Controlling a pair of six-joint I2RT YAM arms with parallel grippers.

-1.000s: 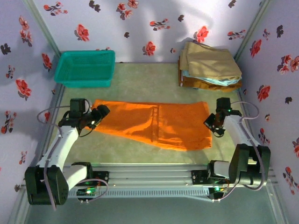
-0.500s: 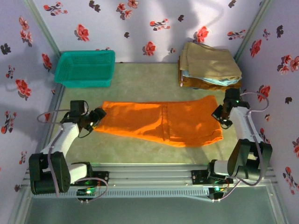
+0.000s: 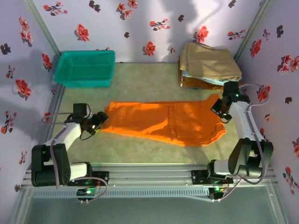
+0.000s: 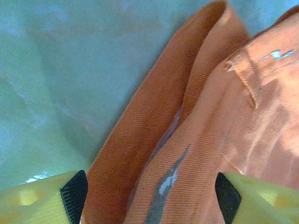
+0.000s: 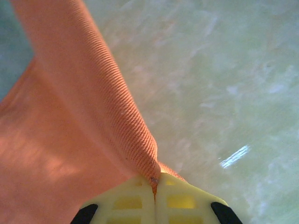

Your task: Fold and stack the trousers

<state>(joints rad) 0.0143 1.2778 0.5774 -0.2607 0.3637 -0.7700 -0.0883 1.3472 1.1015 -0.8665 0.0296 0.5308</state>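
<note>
The trousers' (image 3: 163, 122) legs are folded back once but still make a long strip, so my right gripper will next swing up and over to let go at their opposite end (image 3: 111, 111), across the cloth from it.
The orange trousers (image 3: 163, 122) lie spread flat across the middle of the table, their long side running left to right. At their left end my left gripper (image 3: 97, 122) stands open, its jaws wide astride a fold of the cloth (image 4: 210, 116); its two black-tipped fingers (image 4: 74, 195) sit on either side without pinching it. My right gripper (image 3: 219, 110) is shut on the right edge of the trousers, and that edge rises a little off the table. In the right wrist view the yellow jaws (image 5: 155, 181) meet on a ridge of orange cloth (image 5: 84, 102).
A teal basket (image 3: 85, 68) stands at the back left. A stack of folded tan, light blue and brown garments (image 3: 209, 65) sits at the back right, close behind the right gripper. Flowered walls close in three sides; a metal rail (image 3: 149, 170) runs along the near edge.
My right gripper has pulled the trousers to the right and toward the back, sliding them along the table. The left gripper has slipped back a little and now sits at their left tip.
</note>
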